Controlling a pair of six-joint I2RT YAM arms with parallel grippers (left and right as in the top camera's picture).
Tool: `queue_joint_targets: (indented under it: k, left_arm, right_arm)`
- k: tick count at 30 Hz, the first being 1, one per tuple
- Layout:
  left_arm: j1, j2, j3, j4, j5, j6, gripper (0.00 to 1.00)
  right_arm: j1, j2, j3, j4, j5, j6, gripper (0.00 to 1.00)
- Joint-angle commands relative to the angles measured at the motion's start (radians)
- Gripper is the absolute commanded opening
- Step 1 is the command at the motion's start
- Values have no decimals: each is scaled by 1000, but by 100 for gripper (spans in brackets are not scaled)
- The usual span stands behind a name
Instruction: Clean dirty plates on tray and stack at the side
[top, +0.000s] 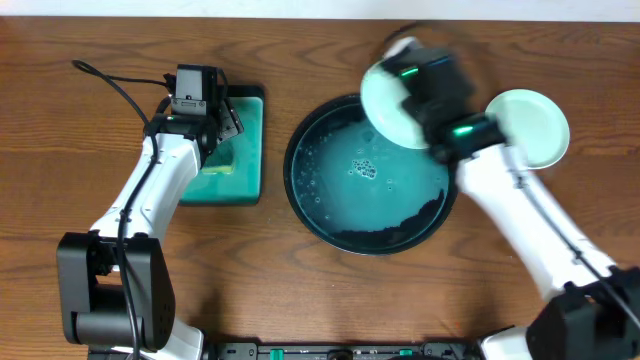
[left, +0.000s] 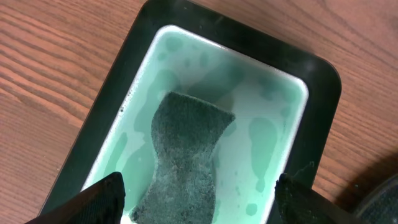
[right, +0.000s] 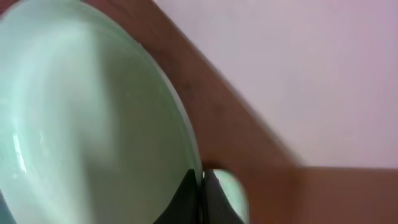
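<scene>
The tilted plate in my right gripper will next move away from the round tray, turn flat and go down onto the second plate beside the tray.
A pale-aqua plate is lifted and tilted over the far right rim of the round black tray, whose wet base shines teal. My right gripper is shut on that plate's rim. In the right wrist view the plate fills the left side, and the gripper pinches its edge. A second plate lies on the bare wood to the right of the tray. My left gripper hangs open above a dark sponge, touching nothing.
The sponge lies in a rectangular teal tray with a black rim, left of the round tray. Bubbles float on the round tray's wet base. A black cable trails at the far left.
</scene>
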Motion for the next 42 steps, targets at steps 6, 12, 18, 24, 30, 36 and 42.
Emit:
queue_joint_targets:
  k: [6,12,18,24,30,36,42]
  left_arm:
    - [3,3,1,-2,-5,10,78]
    - [3,3,1,-2,-5,10,78]
    - [3,3,1,-2,-5,10,78]
    - [3,3,1,-2,-5,10,78]
    - [3,3,1,-2,-5,10,78]
    - [3,3,1,-2,-5,10,78]
    - [3,3,1,-2,-5,10,78]
  right_arm:
    - [-543,48,11,-44,-878,500,1]
    - [-766,181,11,9,-912,648,1]
    - [-906,279,11,60,-912,798,1]
    - [-968,328,11,68,-909,797,1]
    - [-964,369,11,62,-903,797,3]
    - [-966,352,11,36,-875,798,70]
    - [-964,270,11,-37,-879,797,99]
